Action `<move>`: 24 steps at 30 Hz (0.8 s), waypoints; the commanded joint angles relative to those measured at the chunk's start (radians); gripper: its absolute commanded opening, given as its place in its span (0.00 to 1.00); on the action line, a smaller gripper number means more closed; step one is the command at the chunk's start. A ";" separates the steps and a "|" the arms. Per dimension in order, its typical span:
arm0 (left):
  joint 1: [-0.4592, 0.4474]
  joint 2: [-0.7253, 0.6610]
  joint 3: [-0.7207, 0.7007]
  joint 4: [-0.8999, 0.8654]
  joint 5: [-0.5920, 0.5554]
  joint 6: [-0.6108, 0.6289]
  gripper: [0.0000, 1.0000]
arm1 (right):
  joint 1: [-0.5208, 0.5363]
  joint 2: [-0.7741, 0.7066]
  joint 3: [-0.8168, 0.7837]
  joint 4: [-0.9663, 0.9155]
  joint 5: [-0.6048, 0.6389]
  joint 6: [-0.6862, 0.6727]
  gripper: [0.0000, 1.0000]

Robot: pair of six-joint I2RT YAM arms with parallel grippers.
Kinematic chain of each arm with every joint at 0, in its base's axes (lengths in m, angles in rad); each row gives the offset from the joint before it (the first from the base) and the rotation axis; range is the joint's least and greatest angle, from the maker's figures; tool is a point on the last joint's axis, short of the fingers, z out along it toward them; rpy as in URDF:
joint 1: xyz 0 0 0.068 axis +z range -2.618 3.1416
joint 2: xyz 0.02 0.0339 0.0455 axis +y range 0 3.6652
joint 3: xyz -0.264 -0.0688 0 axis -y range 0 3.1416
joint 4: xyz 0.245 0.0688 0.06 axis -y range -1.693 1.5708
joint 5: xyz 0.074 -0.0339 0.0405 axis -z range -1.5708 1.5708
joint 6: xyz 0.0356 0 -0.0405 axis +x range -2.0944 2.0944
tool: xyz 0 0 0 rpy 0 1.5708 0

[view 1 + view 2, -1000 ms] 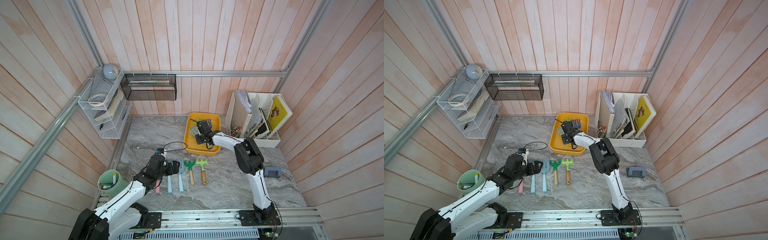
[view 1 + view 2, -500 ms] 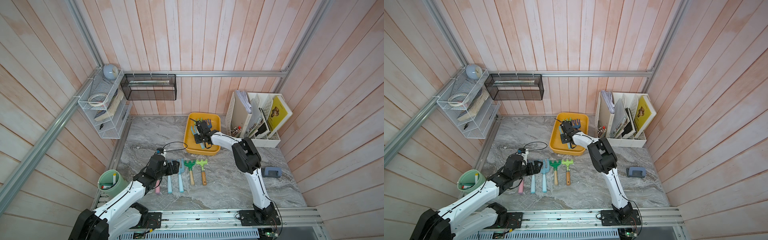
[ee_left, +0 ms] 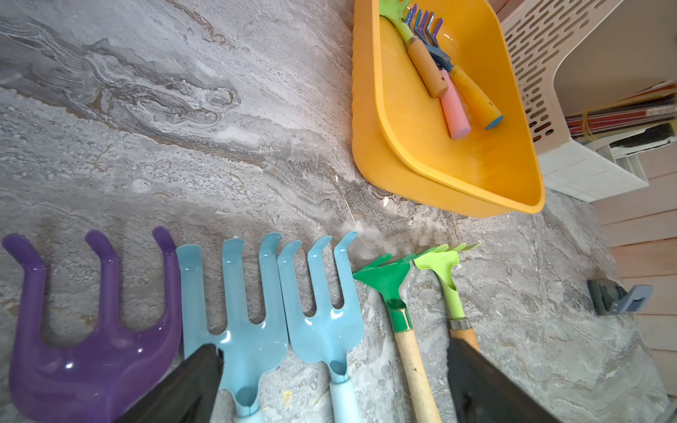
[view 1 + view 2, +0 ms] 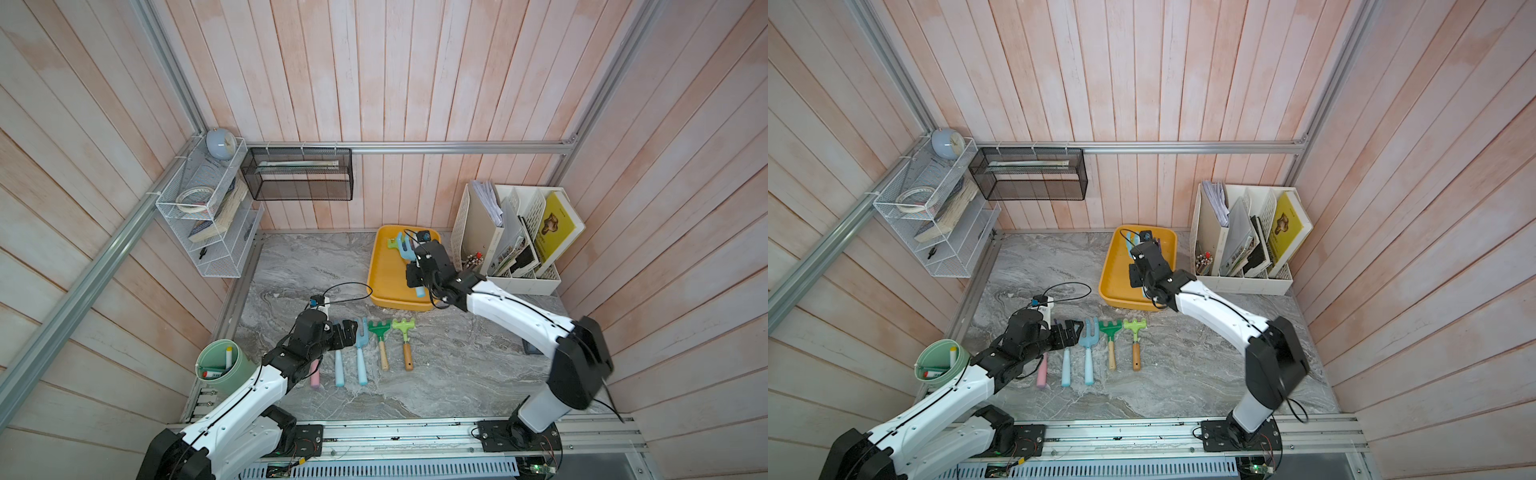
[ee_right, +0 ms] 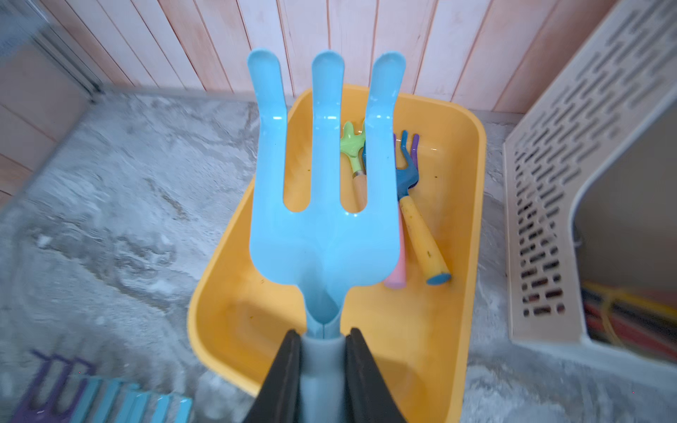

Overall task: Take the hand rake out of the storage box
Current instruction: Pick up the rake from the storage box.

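The bare tabletop (image 4: 430,349) beside the lime rake is below my right gripper, nearer my base, so I should next move that gripper back and down to let go of the rake it is holding.
The storage box (image 4: 386,270) is a shallow yellow-orange tray at the back of the table, also seen from the right wrist (image 5: 439,329). My right gripper (image 5: 322,337) is shut on the handle of a light blue, three-tined hand rake (image 5: 324,219). It holds the rake over the box, tines toward the back wall. In a top view the right gripper (image 4: 415,276) sits over the box's front half. Below the held rake lie a green rake (image 5: 353,154), a dark blue rake (image 5: 414,205) and a pink handle (image 5: 397,271). My left gripper (image 3: 331,348) is open above the table, holding nothing.
Several rakes lie in a row on the table in front of the box: purple (image 3: 91,348), two light blue (image 3: 238,329), green (image 4: 380,336), lime (image 4: 405,336). A white file organizer (image 4: 519,249) stands right of the box. A green cup (image 4: 222,365) is front left, a black mesh basket (image 4: 299,174) on the wall.
The right jaws have closed from partly open onto the light blue rake's handle, and the gripper has risen well above the box. The left arm has not moved.
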 commanded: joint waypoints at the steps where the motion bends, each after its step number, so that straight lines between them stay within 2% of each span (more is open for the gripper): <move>1: 0.005 -0.020 -0.002 -0.008 -0.021 0.026 1.00 | 0.131 -0.135 -0.206 -0.065 0.161 0.186 0.00; 3: 0.006 -0.030 -0.006 -0.015 -0.034 0.023 1.00 | 0.246 -0.233 -0.302 -0.148 0.224 0.296 0.00; 6: 0.006 -0.046 -0.012 -0.011 -0.028 0.021 1.00 | 0.378 -0.321 -0.382 -0.285 0.243 0.490 0.00; 8: 0.006 -0.050 -0.014 -0.006 -0.021 0.023 1.00 | 0.455 -0.354 -0.447 -0.282 0.245 0.562 0.00; 10: 0.006 -0.050 -0.013 -0.008 -0.015 0.021 1.00 | 0.477 -0.363 -0.510 -0.260 0.220 0.602 0.00; 13: 0.006 -0.049 -0.015 -0.004 -0.008 0.020 1.00 | 0.469 -0.336 -0.599 -0.184 0.209 0.616 0.00; 16: 0.006 -0.052 -0.017 -0.007 -0.007 0.020 1.00 | 0.415 -0.332 -0.639 -0.137 0.192 0.602 0.00; 20: 0.006 -0.046 -0.017 -0.003 -0.007 0.020 1.00 | 0.315 -0.357 -0.731 0.035 0.111 0.490 0.00; 24: 0.006 -0.035 -0.015 -0.003 -0.009 0.020 1.00 | 0.256 -0.323 -0.742 0.080 0.092 0.427 0.00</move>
